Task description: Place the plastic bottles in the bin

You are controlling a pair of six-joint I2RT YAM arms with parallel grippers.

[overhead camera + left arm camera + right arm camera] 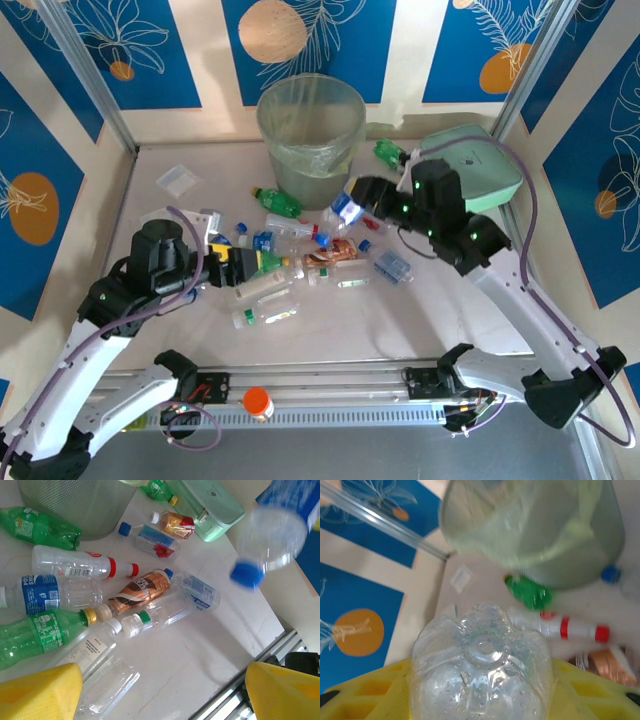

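I will carry the clear bottle outward over the bin's opening (pixel 312 115) with my right gripper and let go of it there, because the bag-lined bin stands open outward of that gripper.
My right gripper (pixel 356 200) is shut on a clear plastic bottle (pixel 481 665) with a blue label and blue cap (pixel 244 575). It holds the bottle in the air, just in front of the bin (pixel 311 128), base towards the wrist camera. The bin (pixel 535 527) is a round grey-green bucket lined with a clear bag. Several more bottles (pixel 275 285) lie in the middle of the table, among them a green one (pixel 37 635) and a brown-labelled one (pixel 137 591). My left gripper (pixel 248 266) hangs open above the left of the pile, its yellow fingers (pixel 40 692) holding nothing.
A mint-green lidded box (pixel 472 165) stands at the back right, behind my right arm. A flat clear packet (pixel 178 180) lies at the back left. A green bottle (pixel 388 152) lies between bin and box. An orange-capped item (pixel 257 402) sits on the front rail.
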